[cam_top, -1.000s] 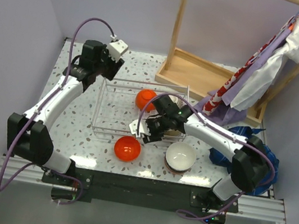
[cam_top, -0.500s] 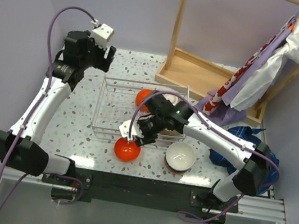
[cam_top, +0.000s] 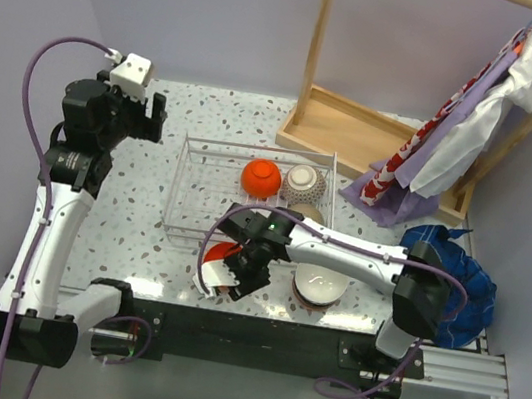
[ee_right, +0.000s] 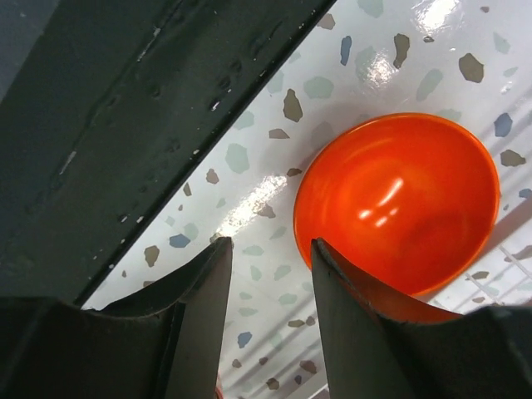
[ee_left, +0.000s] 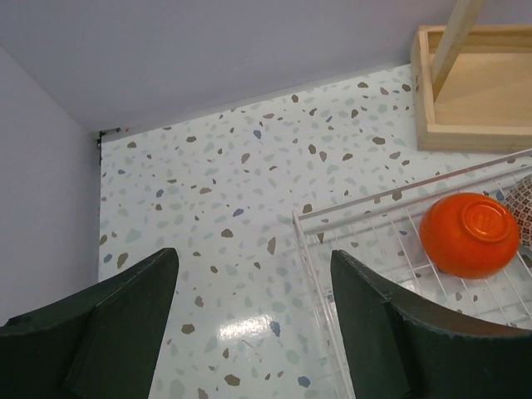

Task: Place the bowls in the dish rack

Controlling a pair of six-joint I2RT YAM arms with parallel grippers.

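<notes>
My right gripper lowers and shifts to the right in the wrist view next, since the orange bowl's nearest rim lies below it and to that side.
A plain orange bowl stands upright on the speckled table, in front of the wire dish rack. In the top view my right arm partly hides it. My right gripper is open just above it; one finger overlaps the rim and the other is over bare table. It also shows in the top view. In the rack an orange bowl lies upside down beside a brown-patterned bowl. My left gripper is open and empty, high over the table left of the rack.
A white bowl stands on the table right of my right gripper. A wooden tray-like frame with hanging cloths stands at the back right. Blue cloth lies at the right. The table's front edge is close in front of the orange bowl.
My right gripper has swung from the rack's front edge down to the orange bowl near the table's front. My left arm has pulled back and up to the left, away from the rack.
</notes>
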